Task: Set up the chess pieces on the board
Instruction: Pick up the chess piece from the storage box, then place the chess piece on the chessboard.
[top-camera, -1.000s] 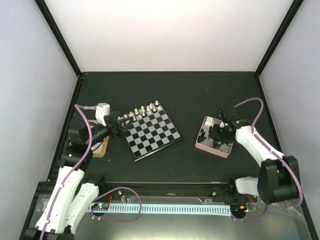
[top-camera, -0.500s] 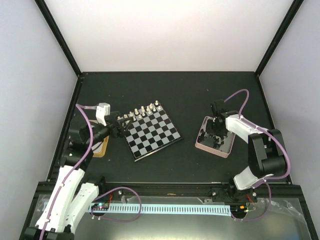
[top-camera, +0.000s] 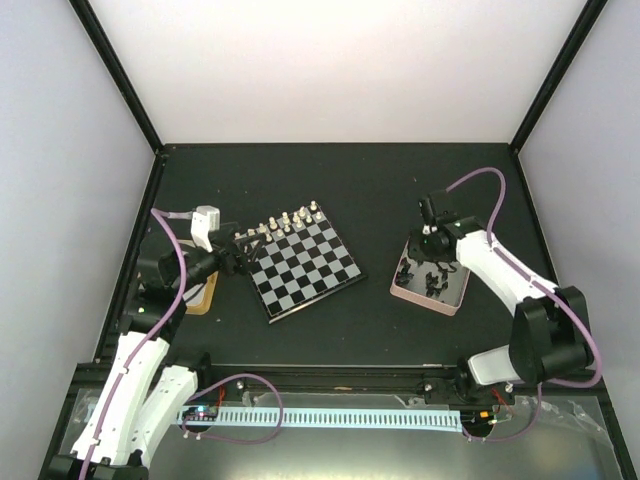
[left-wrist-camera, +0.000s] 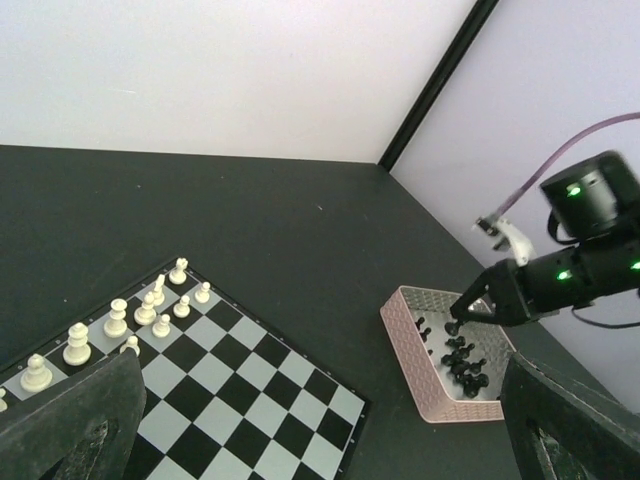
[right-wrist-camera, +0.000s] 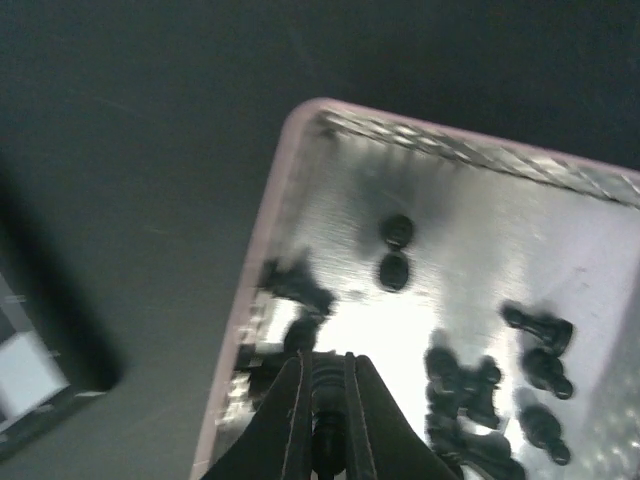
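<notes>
My right gripper swings across and down onto the pale square by the board's near edge (top-camera: 331, 282) next, since that lies to its left in the top view.
The board (top-camera: 305, 262) lies left of centre, with several pale chess pieces (top-camera: 285, 222) along its far edge, also seen in the left wrist view (left-wrist-camera: 150, 310). Black chess pieces (right-wrist-camera: 530, 350) lie in the pink-rimmed tray (right-wrist-camera: 265, 240). My right gripper (right-wrist-camera: 322, 400) is raised above the tray, shut on a black chess piece (right-wrist-camera: 323, 415) that stands between its fingers. In the top view the right gripper (top-camera: 428, 252) hangs over the tray (top-camera: 430, 297). My left gripper (top-camera: 240, 248) hovers wide open at the board's left corner with nothing in it.
A tan-rimmed tray (top-camera: 205, 297) sits under the left arm, left of the board. Black frame posts and pale walls close off the dark table on three sides. The pink tray (left-wrist-camera: 405, 340) stands a short gap right of the board.
The right gripper has closed on a black piece inside the pink tray, and the right arm has shifted over it. The left arm has stayed still.
</notes>
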